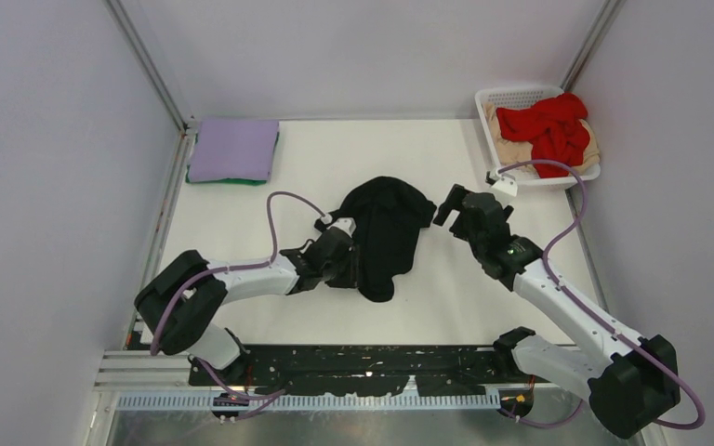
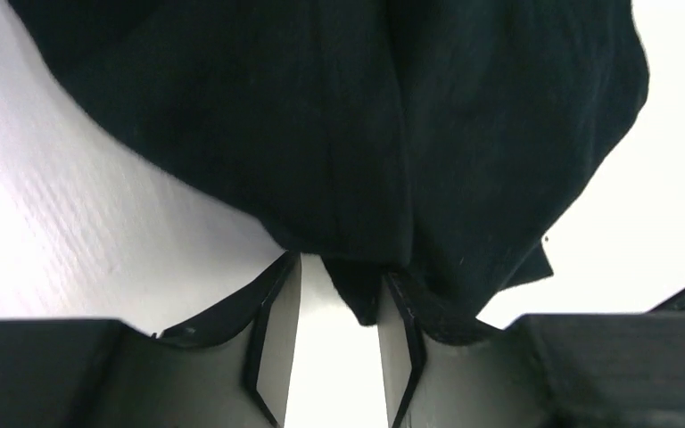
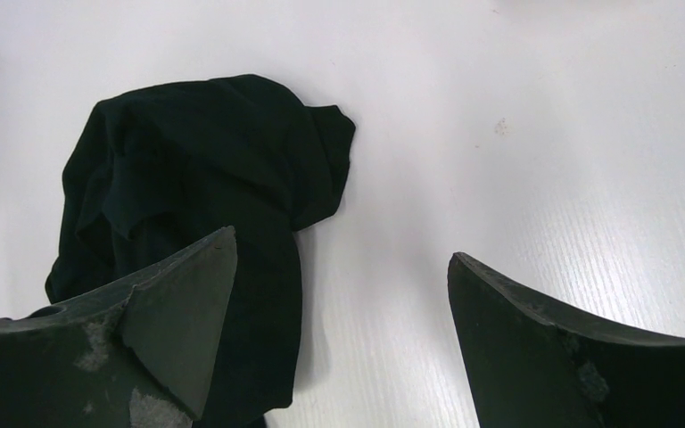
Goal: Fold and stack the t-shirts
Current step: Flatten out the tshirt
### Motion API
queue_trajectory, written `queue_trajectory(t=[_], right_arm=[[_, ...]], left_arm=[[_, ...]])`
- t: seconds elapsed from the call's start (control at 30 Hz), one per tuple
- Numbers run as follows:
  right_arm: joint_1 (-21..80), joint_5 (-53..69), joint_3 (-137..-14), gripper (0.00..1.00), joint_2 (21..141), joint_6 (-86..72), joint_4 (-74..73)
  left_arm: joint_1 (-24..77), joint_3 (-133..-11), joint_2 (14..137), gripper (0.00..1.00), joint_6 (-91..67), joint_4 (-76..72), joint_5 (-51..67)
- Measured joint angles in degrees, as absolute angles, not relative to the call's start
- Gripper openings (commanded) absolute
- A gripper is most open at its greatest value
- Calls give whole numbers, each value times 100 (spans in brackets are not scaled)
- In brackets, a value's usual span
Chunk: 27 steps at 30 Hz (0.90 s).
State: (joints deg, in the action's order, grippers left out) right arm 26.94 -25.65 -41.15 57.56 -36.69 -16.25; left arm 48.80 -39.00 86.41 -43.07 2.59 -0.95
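Note:
The black t-shirt's far edge (image 1: 403,190) (image 3: 261,107) lies below my right gripper and to its left in the top view. The gripper goes sideways and down onto it next.
A black t-shirt (image 1: 386,232) lies crumpled in the middle of the white table. My left gripper (image 1: 351,258) is at its left edge. In the left wrist view the left gripper (image 2: 339,266) has its jaws a little apart, with a fold of the black t-shirt (image 2: 366,160) hanging between the tips and draped over the right finger (image 2: 397,330). My right gripper (image 1: 454,206) is wide open and empty just right of the shirt. In the right wrist view the right gripper (image 3: 342,243) hangs over bare table, with the black t-shirt (image 3: 196,169) to its left.
A folded lavender t-shirt (image 1: 234,147) lies on a folded green t-shirt (image 1: 228,180) at the back left. A white lattice basket (image 1: 521,96) at the back right holds a red t-shirt (image 1: 550,128) and a beige t-shirt (image 1: 513,149).

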Motion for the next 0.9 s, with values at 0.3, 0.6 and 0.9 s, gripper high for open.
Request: queue_trajectory(t=[0.3,0.6,0.9], right_arm=[[2676,-2451,-3962,96,5712,-3590,-1476],[2615,-2169,-3986,96,6451,-3317,-1264],[2611,-1564,-4195,96,7218,-2388,-921]], left_arm=[[4880,-4219,9024,0,-4285,89,-375],[4880,-4431,8750,0,-4104,749,-1372],[4626,-4324,6659,0,-4200,2635,-3330]])
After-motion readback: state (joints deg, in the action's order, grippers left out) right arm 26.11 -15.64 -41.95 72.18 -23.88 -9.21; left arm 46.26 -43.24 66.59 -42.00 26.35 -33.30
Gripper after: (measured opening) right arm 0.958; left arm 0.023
